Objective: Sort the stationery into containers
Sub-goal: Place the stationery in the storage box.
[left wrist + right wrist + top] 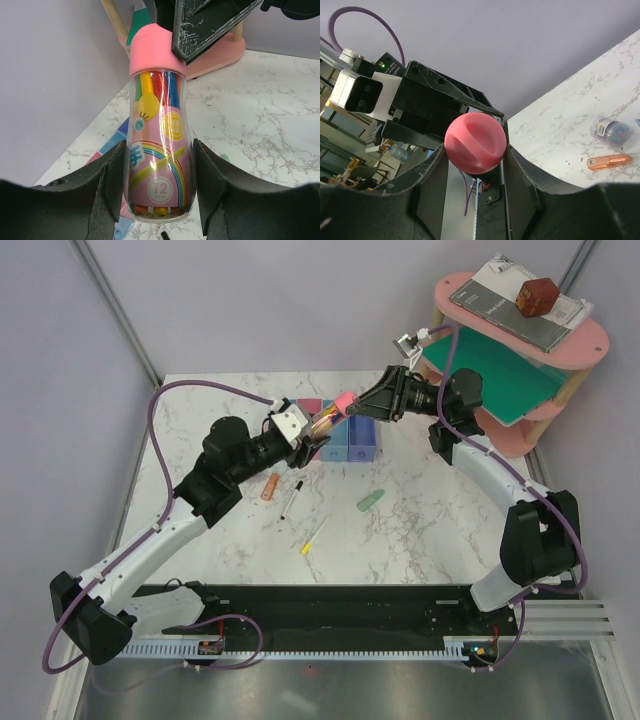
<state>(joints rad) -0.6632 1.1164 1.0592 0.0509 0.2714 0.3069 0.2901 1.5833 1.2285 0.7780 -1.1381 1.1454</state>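
My right gripper turns to point down next and lowers the tube into the dark blue bin to release it, since that bin lies below my gripper.
My left gripper [157, 195] is shut on a clear tube of coloured pens [157, 150] with a rainbow label, held tilted above the table. Its pink cap [150, 50] is clamped between the jaws of my right gripper [475, 155], which meets it end-on; the cap [475, 142] sits in the middle of the right wrist view. In the top view both grippers [310, 430] [362, 403] meet over the row of bins [362, 443]. On the table lie an orange eraser [270, 487], a black-white pen [292, 498], a yellow pencil [315, 535] and a pale green eraser [371, 501].
The pink round shelf [575, 345] with books and a brown block stands at the back right, close behind my right arm. A small clear jar [610, 131] and the orange eraser [607, 161] lie on the marble in the right wrist view. Grey walls close the back and left.
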